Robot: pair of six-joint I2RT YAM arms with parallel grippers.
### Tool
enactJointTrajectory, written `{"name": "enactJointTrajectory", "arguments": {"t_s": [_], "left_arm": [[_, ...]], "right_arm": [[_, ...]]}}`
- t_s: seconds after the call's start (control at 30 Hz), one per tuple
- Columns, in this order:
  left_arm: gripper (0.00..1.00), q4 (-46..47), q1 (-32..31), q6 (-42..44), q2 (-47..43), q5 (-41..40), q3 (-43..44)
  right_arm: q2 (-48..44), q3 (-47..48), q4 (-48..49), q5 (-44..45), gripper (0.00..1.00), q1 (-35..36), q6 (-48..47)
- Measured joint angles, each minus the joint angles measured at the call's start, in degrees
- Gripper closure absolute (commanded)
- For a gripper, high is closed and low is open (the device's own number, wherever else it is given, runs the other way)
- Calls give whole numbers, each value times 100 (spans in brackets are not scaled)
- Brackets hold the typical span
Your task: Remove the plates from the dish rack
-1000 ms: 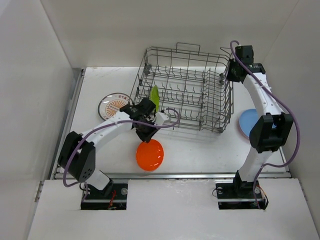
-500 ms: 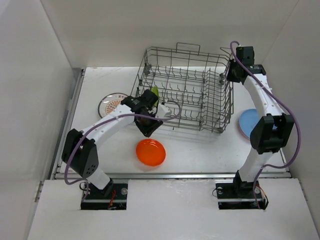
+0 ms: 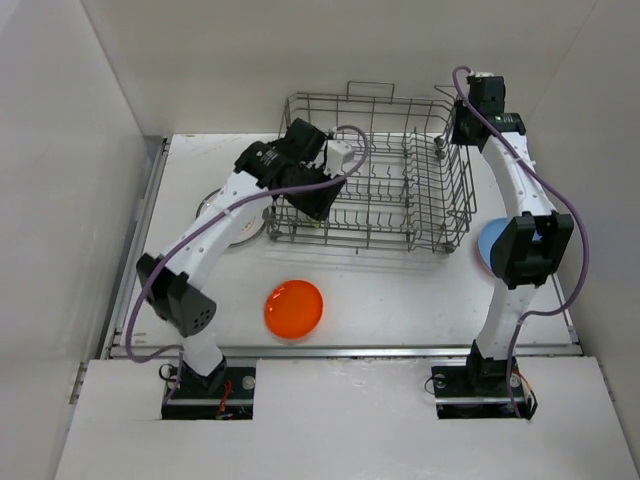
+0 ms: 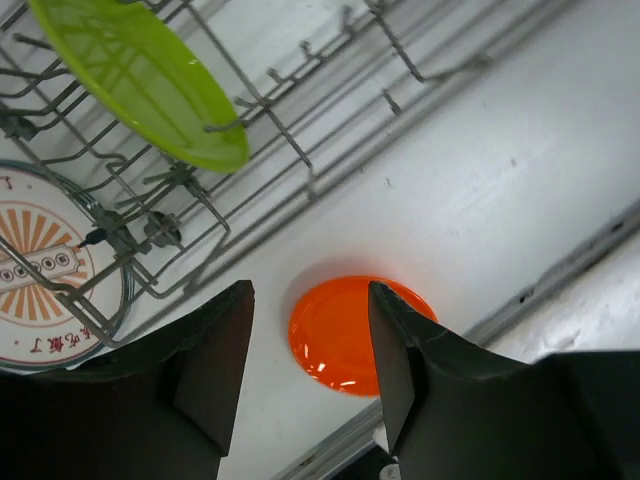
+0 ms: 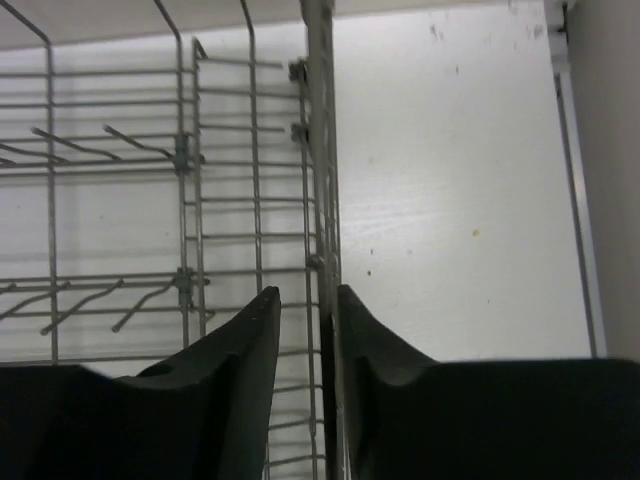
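Note:
My left gripper should turn its fingers next. Then it should lower outward to the lime green plate to straddle its rim (image 4: 128, 113).
The grey wire dish rack (image 3: 400, 215) stands at the back middle of the table. A lime green plate (image 4: 140, 80) leans between its tines, seen in the left wrist view. My left gripper (image 3: 315, 200) hangs above the rack's left front corner, open and empty (image 4: 310, 300). Far below it the orange plate (image 3: 293, 309) lies flat on the table. A white sunburst plate (image 4: 45, 270) lies left of the rack, and a light blue plate (image 3: 490, 245) on the right. My right gripper (image 5: 308, 292) straddles the rack's right rim wire (image 5: 318, 150), fingers slightly apart.
White walls close in the table on the left, back and right. A metal rail (image 3: 350, 351) runs along the near edge. My right arm's elbow (image 3: 530, 250) covers part of the light blue plate.
My left gripper let go of the orange plate, which now lies flat, then rose back over the rack. The right jaws parted on the rim wire. The rack shifted back and straightened.

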Motion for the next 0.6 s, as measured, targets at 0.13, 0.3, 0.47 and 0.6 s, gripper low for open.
{"name": "enactJointTrajectory", "arguments": {"t_s": [0.13, 0.3, 0.47, 0.6], "left_arm": [[53, 31, 177, -638, 949, -577, 647], [53, 199, 254, -1117, 2024, -1591, 935], [53, 376, 251, -1274, 2240, -2205, 935], [84, 518, 245, -1290, 2251, -2396, 964]], "right_arm": [[-37, 203, 398, -120, 32, 125, -94], [-280, 96, 538, -184, 31, 343, -46], [-927, -588, 643, -302, 31, 538, 142], [-1486, -1174, 699, -286, 31, 638, 334]]}}
